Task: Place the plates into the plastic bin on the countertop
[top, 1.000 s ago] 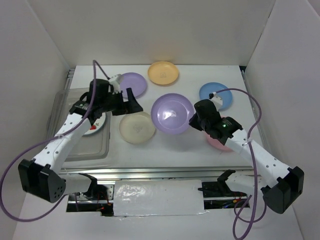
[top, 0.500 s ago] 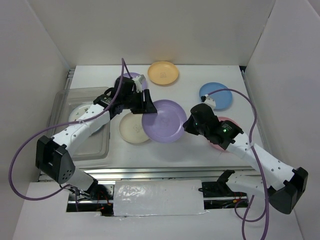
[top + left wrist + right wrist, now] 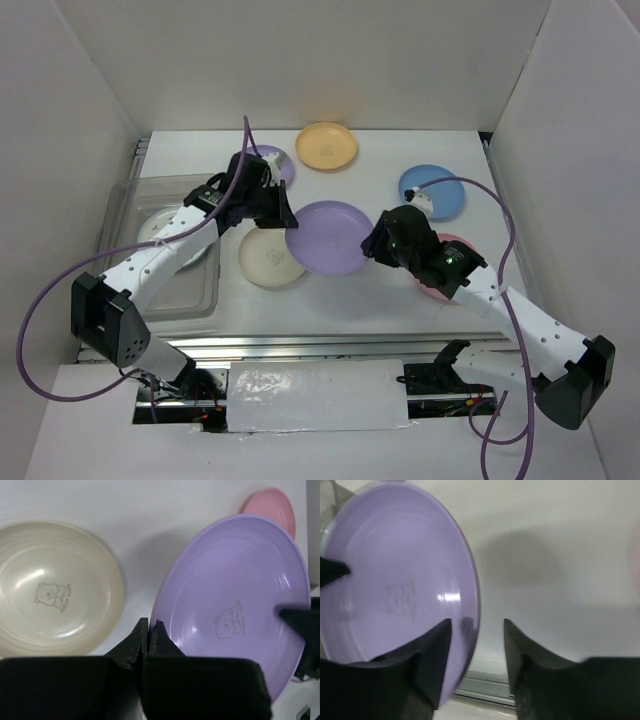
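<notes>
Only my left gripper holds the lilac plate. My left gripper carries the plate to the bin next and brings it down over the white plate.
A lilac plate hangs tilted above the countertop between both arms. My left gripper is shut on its left rim, seen closely in the left wrist view: gripper, plate. My right gripper stands open around the opposite rim; in the right wrist view the plate edge lies between the spread jaws of the gripper, close to the left finger. The clear plastic bin at left holds a white plate.
A cream plate lies beside the bin, below the left gripper. Another lilac plate and an orange-yellow plate sit at the back. A blue plate and a pink plate lie under the right arm. White walls enclose the sides.
The left gripper moved a short way right to the lilac plate and closed on its rim. The right gripper, which had been shut on that plate, has opened its jaws.
</notes>
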You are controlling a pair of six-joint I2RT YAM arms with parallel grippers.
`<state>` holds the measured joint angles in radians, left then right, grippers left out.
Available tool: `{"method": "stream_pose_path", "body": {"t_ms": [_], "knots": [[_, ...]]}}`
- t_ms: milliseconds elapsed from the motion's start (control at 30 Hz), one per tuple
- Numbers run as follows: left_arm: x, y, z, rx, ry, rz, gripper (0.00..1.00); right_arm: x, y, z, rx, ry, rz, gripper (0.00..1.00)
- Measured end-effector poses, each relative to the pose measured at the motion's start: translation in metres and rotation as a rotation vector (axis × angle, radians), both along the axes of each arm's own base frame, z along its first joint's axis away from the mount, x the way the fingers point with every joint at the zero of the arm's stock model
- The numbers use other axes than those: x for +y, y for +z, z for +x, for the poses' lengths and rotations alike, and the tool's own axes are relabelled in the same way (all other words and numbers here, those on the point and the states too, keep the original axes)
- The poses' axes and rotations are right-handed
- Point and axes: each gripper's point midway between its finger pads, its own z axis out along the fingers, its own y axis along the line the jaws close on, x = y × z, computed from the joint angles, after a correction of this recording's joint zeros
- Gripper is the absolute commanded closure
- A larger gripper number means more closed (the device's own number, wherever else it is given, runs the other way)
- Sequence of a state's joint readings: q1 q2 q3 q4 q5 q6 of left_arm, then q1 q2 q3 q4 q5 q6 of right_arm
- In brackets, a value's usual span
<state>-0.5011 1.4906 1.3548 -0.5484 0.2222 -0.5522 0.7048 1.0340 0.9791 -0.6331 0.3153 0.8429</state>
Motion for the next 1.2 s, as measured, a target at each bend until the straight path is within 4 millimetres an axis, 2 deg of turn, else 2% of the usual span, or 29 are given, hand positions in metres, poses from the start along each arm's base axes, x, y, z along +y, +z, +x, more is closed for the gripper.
{"method": "stream_pose_path", "body": {"t_ms": [67,167,267,333,367,433,467,500,567,667,767,867,967,1067,1100,1200], "knots": [[0.007,0.002,0.009,-0.005,0.048,-0.009,1.00,0.002,-0.003,0.000,0.013,0.007,0.022,0.00],[0.037,0.003,0.027,0.003,0.175,-0.003,1.00,-0.001,-0.013,0.000,0.030,0.006,0.034,0.00],[0.079,0.004,0.029,0.039,0.322,0.004,1.00,0.006,-0.004,0.012,-0.014,0.004,0.112,0.00],[0.141,0.007,0.041,0.015,0.547,0.030,1.00,-0.002,-0.008,0.010,-0.013,-0.003,0.106,0.00],[0.185,0.009,0.046,-0.001,0.703,0.043,1.00,-0.006,-0.012,0.007,-0.005,-0.003,0.099,0.00],[0.263,0.009,0.044,-0.026,0.971,0.060,1.00,-0.010,-0.020,0.005,0.012,-0.003,0.086,0.00],[0.298,0.007,0.037,-0.028,1.097,0.070,1.00,-0.009,-0.023,0.004,0.020,0.005,0.082,0.00],[0.329,0.003,0.027,-0.021,1.214,0.083,1.00,-0.008,-0.026,0.003,0.030,0.016,0.079,0.00],[0.361,-0.007,0.013,0.000,1.343,0.099,1.00,-0.004,-0.029,0.001,0.041,0.039,0.074,0.00],[0.381,-0.024,0.004,0.051,1.424,0.110,1.00,0.000,-0.033,0.000,0.052,0.066,0.064,0.00],[0.392,-0.038,0.007,0.086,1.448,0.117,1.00,0.002,-0.035,-0.002,0.058,0.087,0.055,0.00],[0.399,-0.058,0.007,0.128,1.466,0.135,1.00,0.005,-0.038,-0.001,0.059,0.103,0.052,0.00],[0.398,-0.082,-0.001,0.188,1.470,0.154,1.00,0.007,-0.043,-0.002,0.069,0.122,0.048,0.00],[0.394,-0.096,-0.007,0.229,1.464,0.171,0.79,0.012,-0.047,-0.001,0.079,0.136,0.049,0.00],[0.393,-0.097,-0.008,0.233,1.464,0.173,0.57,0.013,-0.048,0.000,0.082,0.140,0.049,0.00],[0.391,-0.099,-0.005,0.234,1.471,0.162,0.17,0.019,-0.054,0.001,0.098,0.158,0.047,0.00]]}}
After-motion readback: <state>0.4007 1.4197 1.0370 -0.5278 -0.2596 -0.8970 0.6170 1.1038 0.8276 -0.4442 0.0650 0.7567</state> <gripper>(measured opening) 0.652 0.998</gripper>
